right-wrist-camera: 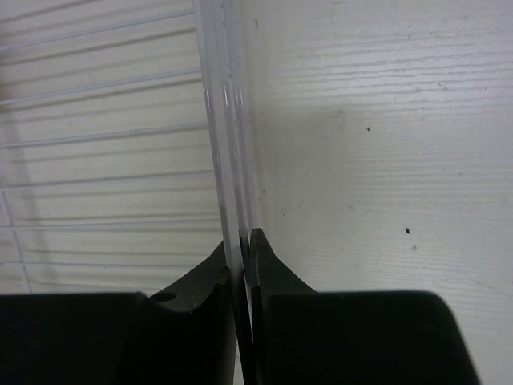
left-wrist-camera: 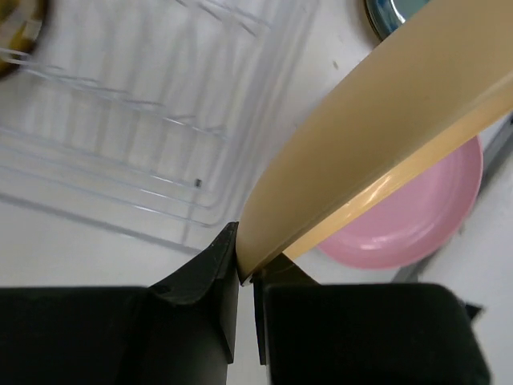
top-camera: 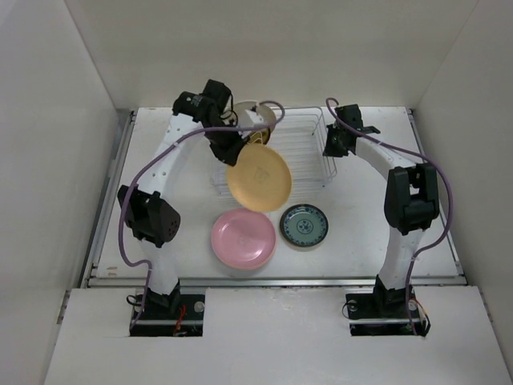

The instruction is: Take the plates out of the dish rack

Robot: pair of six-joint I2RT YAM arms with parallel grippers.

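Note:
The pink plate [top-camera: 243,238] lies flat and empty, so my left gripper will move back and down to stack the yellow plate [top-camera: 259,178] onto the pink plate next.
My left gripper [top-camera: 234,152] is shut on the rim of a yellow plate [top-camera: 259,178], held tilted above the table at the front of the wire dish rack [top-camera: 309,132]. In the left wrist view the gripper [left-wrist-camera: 244,269] pinches the yellow plate's [left-wrist-camera: 377,120] edge. An amber-brown patterned plate [top-camera: 258,119] still stands in the rack's left end and shows in the left wrist view [left-wrist-camera: 18,36]. A pink plate [top-camera: 243,238] and a teal patterned plate [top-camera: 304,226] lie flat on the table. My right gripper [top-camera: 331,144] is shut on the rack's right rim wire [right-wrist-camera: 224,152].
White walls enclose the table on the left, back and right. The table's front edge rail [top-camera: 272,281] runs just below the pink plate. The right arm's elbow [top-camera: 409,200] stands right of the teal plate.

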